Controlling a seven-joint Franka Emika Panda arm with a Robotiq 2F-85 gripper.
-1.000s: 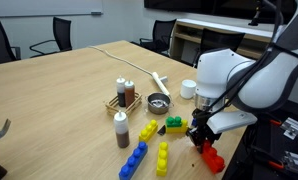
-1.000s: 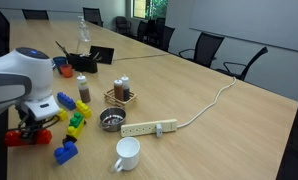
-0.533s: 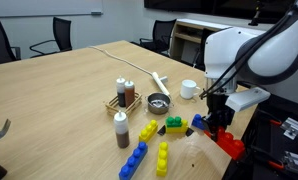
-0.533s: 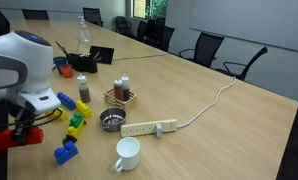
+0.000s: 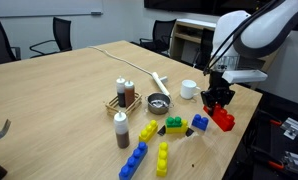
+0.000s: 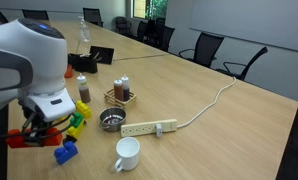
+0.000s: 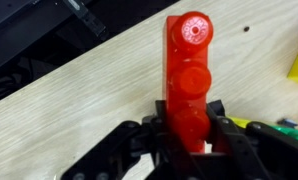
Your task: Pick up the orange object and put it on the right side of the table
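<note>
I will next move my gripper toward the white mug, turn it and lower it to let go on the bare tabletop point(image 5: 202, 108) beside that mug, because this clear spot is off to the side of the gripper, not yet below it.
My gripper point(image 5: 219, 98) is shut on the orange object point(image 5: 224, 119), a long red-orange studded brick, and holds it above the light-wood table point(image 5: 69, 90) near its edge. In the wrist view the orange brick point(image 7: 188, 70) stands up between the black fingers point(image 7: 219, 125), studs facing the camera. In an exterior view the orange brick point(image 6: 27, 138) shows below the white arm. A long yellow brick point(image 5: 162, 157) and a long blue brick point(image 5: 134, 160) lie on the table.
A small blue brick point(image 5: 199, 122), a green brick point(image 5: 174, 124) and a yellow brick point(image 5: 148, 130) lie near the gripper. A white mug point(image 5: 188, 89), a metal bowl point(image 5: 159, 102), a power strip point(image 5: 159, 81), a condiment rack point(image 5: 124, 97) and a brown bottle point(image 5: 121, 129) stand further in. Office chairs surround the table.
My gripper has lifted the orange brick off the table and carried it up and towards the mug end of the table edge.
</note>
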